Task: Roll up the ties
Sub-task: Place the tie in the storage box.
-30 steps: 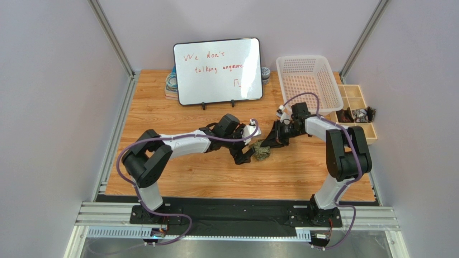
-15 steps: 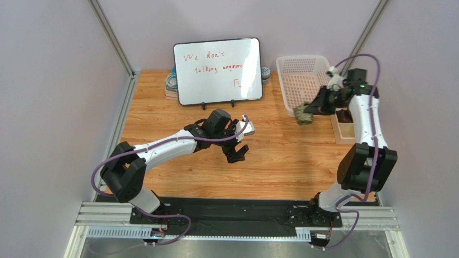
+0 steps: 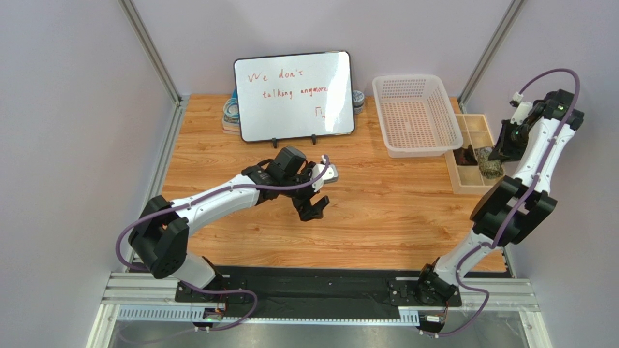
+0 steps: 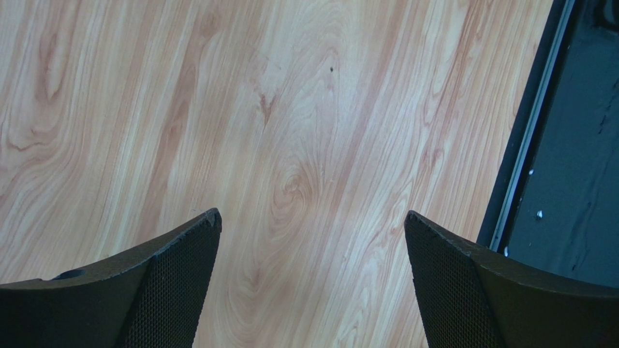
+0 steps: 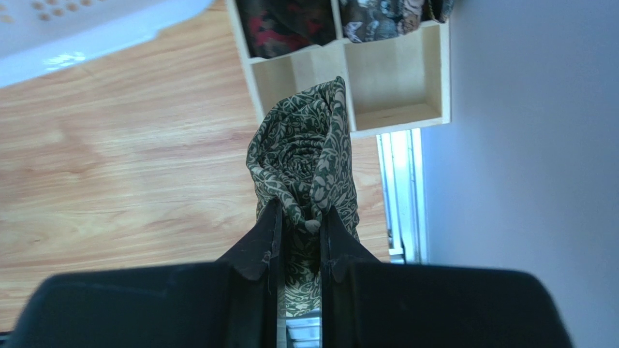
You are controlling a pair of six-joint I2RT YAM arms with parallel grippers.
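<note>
Next, the right gripper moves over the empty near compartment by the wall, ahead of it and to its right in the wrist view, then goes down and releases the tie.
My right gripper (image 3: pixel 501 154) is shut on a rolled dark-green tie with a pale leaf pattern (image 3: pixel 493 170) and holds it over the near end of the wooden compartment box (image 3: pixel 479 125) at the table's right edge. In the right wrist view the tie (image 5: pixel 305 156) sticks out past my closed gripper (image 5: pixel 298 221), just above two empty compartments (image 5: pixel 396 80). A red-and-black rolled tie (image 5: pixel 280 22) and a grey patterned one (image 5: pixel 385 11) fill the compartments beyond. My left gripper (image 3: pixel 312 206) is open and empty above the bare wood at mid-table (image 4: pixel 312 225).
A white perforated basket (image 3: pixel 414 116) stands beside the box on its left. A whiteboard (image 3: pixel 294 94) stands at the back centre, with stacked books and a blue coil (image 3: pixel 231 112) behind its left edge. The grey wall is close on the right of the box.
My right arm carried the rolled tie from mid-table, past the basket, to above the compartment box. My left gripper drew back a little to the left, away from the tie.
</note>
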